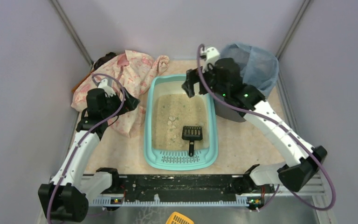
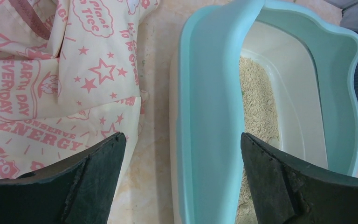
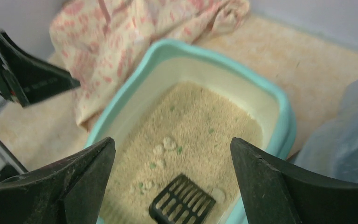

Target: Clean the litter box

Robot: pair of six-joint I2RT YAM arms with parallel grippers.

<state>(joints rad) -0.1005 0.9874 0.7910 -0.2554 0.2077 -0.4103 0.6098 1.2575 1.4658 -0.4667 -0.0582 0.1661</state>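
Observation:
The scoop's handle [image 1: 191, 147] is below my left gripper and to its right in the top view. I should move that gripper over the box [image 1: 149, 112], back and down onto the handle.
The turquoise litter box [image 1: 149, 112] sits mid-table, holding beige litter with pale clumps [image 1: 171, 122] and a black slotted scoop [image 1: 192, 134] lying in it. My left gripper [image 1: 131, 103] is open and empty, its jaws in the air left of the box's left rim [image 2: 209, 121] without touching it. My right gripper [image 1: 191, 86] is open and empty, hovering above the box's far right corner. In the right wrist view the scoop [image 3: 182, 204] and clumps [image 3: 164, 145] lie below between the jaws.
A cream cloth with pink print [image 1: 121, 77] lies bunched left of the box, also in the left wrist view [image 2: 51, 79]. A grey bin lined with a blue bag [image 1: 254, 65] stands at the back right. A yellow scoop [image 1: 179, 218] lies below the table's front rail.

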